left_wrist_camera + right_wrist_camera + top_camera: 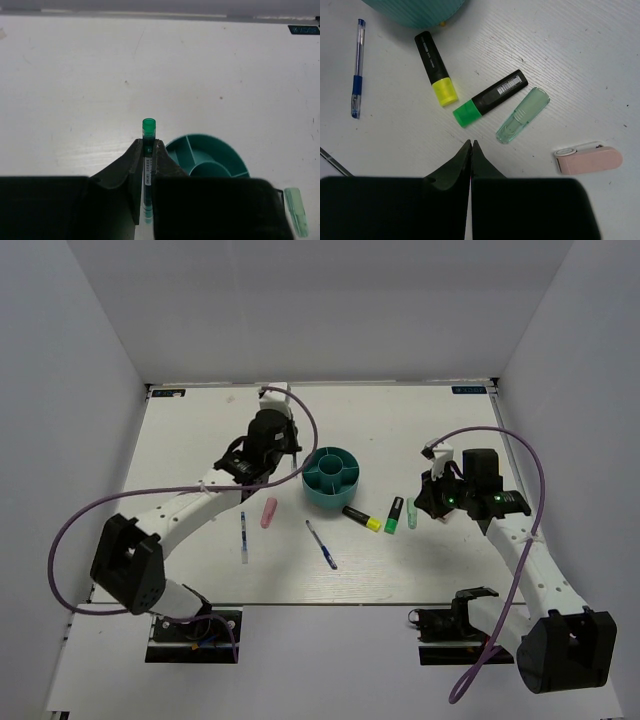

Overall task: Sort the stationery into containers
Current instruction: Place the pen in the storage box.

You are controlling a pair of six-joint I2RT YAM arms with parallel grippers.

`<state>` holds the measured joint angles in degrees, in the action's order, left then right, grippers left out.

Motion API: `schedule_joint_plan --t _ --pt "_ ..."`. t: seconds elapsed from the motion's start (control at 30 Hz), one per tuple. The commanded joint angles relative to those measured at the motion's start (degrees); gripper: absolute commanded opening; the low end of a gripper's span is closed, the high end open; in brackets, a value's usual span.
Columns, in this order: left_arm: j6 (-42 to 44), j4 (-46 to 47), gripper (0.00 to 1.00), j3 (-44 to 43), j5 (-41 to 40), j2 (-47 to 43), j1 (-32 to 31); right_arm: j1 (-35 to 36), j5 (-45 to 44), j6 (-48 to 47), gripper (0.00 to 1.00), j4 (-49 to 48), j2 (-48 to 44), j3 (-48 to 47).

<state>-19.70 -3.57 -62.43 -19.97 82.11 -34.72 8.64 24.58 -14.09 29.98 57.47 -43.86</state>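
Observation:
Next, my left gripper will go to the right in the top view and down to release the pen, since the teal container's nearest section (315,463) (179,151) lies below on that side.
My left gripper (149,146) is shut on a thin pen with a green cap (149,125), held above the table just left of the round teal container (210,152) (333,478). In the top view the left gripper (280,416) hangs behind and left of it. My right gripper (471,142) (426,507) is shut on nothing, its tips just short of the black marker with green cap (492,96) and the pale green marker (522,115). A black marker with yellow cap (436,68) lies next to the container. A pink piece (590,158) lies to the right.
One thin blue pen (321,544) lies in front of the container, another blue pen (243,537) further left beside a pink marker (268,512). White walls close in the table on three sides. A purple cable loops over each arm.

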Motion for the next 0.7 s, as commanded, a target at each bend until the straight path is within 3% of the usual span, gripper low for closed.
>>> schedule_joint_plan --t 0.0,0.67 --pt "5.5 13.2 0.00 -3.8 -4.8 2.0 -1.3 -0.1 0.6 -0.1 0.00 -2.1 -0.1 0.6" --pt "5.6 21.8 0.00 -6.7 -4.6 14.7 -3.2 -0.3 0.2 -0.8 0.00 -2.5 0.4 1.3"
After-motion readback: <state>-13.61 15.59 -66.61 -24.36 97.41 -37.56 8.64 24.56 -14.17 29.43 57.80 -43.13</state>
